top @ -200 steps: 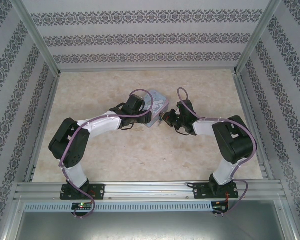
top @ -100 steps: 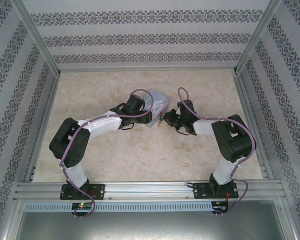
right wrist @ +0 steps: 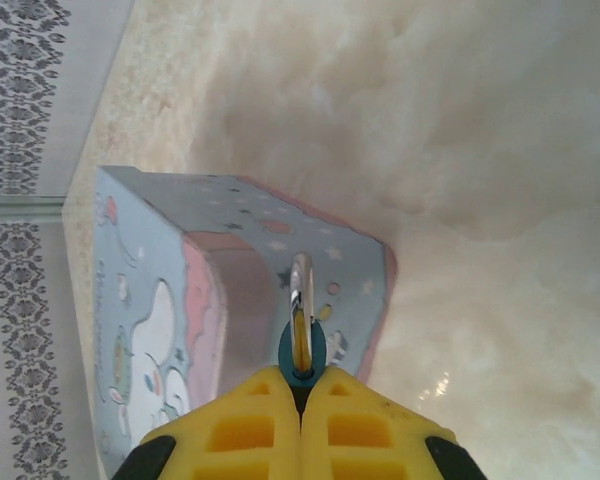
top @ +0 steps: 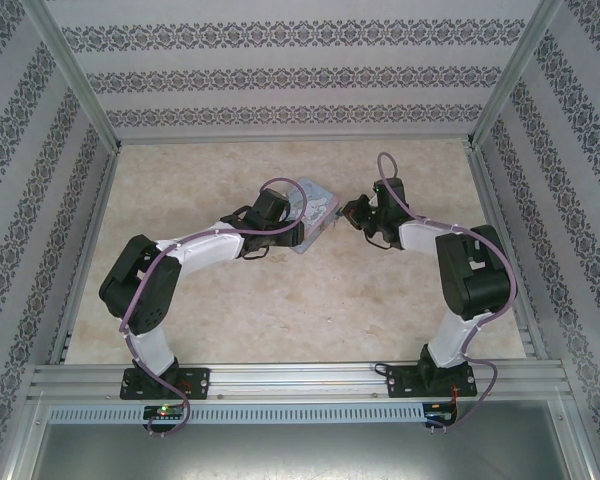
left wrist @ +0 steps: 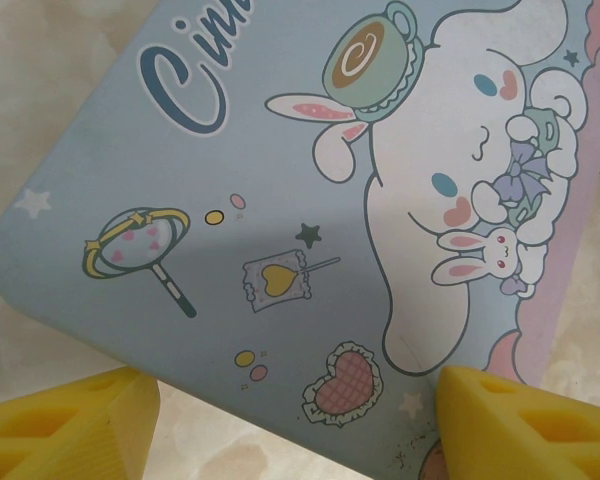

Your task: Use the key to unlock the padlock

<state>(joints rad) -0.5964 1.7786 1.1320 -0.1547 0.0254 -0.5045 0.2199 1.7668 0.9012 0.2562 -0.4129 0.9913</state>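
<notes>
The marbled tabletop is clear, so the robot's right gripper will pull back, away from the tin (right wrist: 230, 290), and go down to that open surface to let go of the padlock.
The padlock (right wrist: 302, 348) is a small teal body with a silver shackle. My right gripper (right wrist: 302, 374) is shut on it, and the shackle points at the side wall of the light blue cartoon tin (right wrist: 230, 290). From above, the right gripper (top: 354, 214) sits just off the tin's right side. My left gripper (left wrist: 295, 425) is open. Its right finger (left wrist: 520, 420) is over the tin's lid (left wrist: 280, 180). Its left finger (left wrist: 70, 425) is off the tin's edge, above the table. The key is hidden.
The tin (top: 316, 205) lies mid-table on the marbled surface (top: 280, 310). Patterned walls and metal rails (top: 90, 230) enclose the table on three sides. Purple cables loop over both arms. Open tabletop lies in front of and behind the tin.
My right arm has swung back and to the right, carrying the padlock from the tin's near right corner up along its right side. The left arm has stayed put.
</notes>
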